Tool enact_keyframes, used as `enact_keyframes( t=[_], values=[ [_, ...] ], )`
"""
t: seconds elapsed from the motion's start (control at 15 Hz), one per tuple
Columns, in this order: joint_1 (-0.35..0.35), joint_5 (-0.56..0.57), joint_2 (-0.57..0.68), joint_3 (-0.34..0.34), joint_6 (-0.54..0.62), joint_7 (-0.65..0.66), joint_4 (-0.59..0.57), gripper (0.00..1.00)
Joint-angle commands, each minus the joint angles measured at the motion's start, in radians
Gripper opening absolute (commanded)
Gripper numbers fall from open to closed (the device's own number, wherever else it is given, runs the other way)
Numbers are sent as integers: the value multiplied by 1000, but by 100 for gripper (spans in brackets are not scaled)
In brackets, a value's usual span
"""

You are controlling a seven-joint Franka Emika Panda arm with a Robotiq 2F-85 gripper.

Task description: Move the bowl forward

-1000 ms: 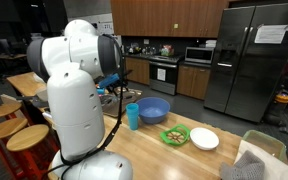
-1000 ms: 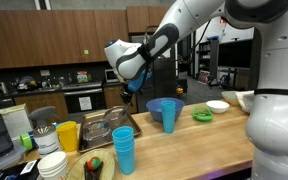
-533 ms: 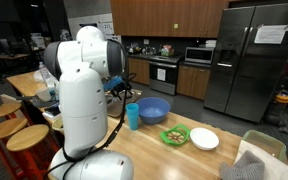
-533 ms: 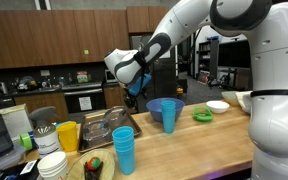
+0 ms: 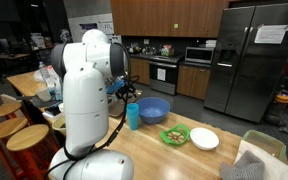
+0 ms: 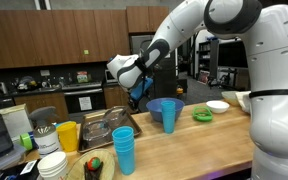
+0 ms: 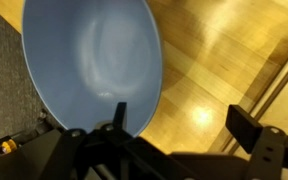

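Observation:
My open gripper moves down and a little toward the large blue bowl next, its fingers straddling the bowl's near rim [image 7: 158,96], because they still hang above it.
The large blue bowl [image 5: 154,109] sits on the wooden counter, also in the other exterior view [image 6: 164,106] and filling the upper left of the wrist view [image 7: 92,60]. It looks empty. My gripper [image 7: 182,118] is open and hovers above the counter beside the bowl, one finger over its rim, the other over bare wood. In both exterior views the gripper [image 6: 139,95] [image 5: 127,90] hangs a little above and to the side of the bowl, touching nothing.
A blue cup [image 5: 133,116] [image 6: 169,117] stands right next to the bowl. A green apple slicer [image 5: 175,136] [image 6: 202,115] and a white dish [image 5: 204,139] [image 6: 218,105] lie beyond. Stacked blue cups [image 6: 124,151], a yellow cup [image 6: 68,136] and a metal tray holding plastic containers [image 6: 106,125] stand nearby.
The arm has swung towards the bowl and the gripper has come lower and closer to it. The bowl and cups have not moved.

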State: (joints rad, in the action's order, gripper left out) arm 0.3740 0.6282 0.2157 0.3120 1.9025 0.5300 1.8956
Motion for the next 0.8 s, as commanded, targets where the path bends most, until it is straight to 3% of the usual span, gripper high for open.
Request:
enact_keyframes(
  t=[0.0,0.73],
  values=[
    [39,82,49,-34,-22,85,-43,100],
    [43,76,120,-73,-12,103,-44,100]
  ],
)
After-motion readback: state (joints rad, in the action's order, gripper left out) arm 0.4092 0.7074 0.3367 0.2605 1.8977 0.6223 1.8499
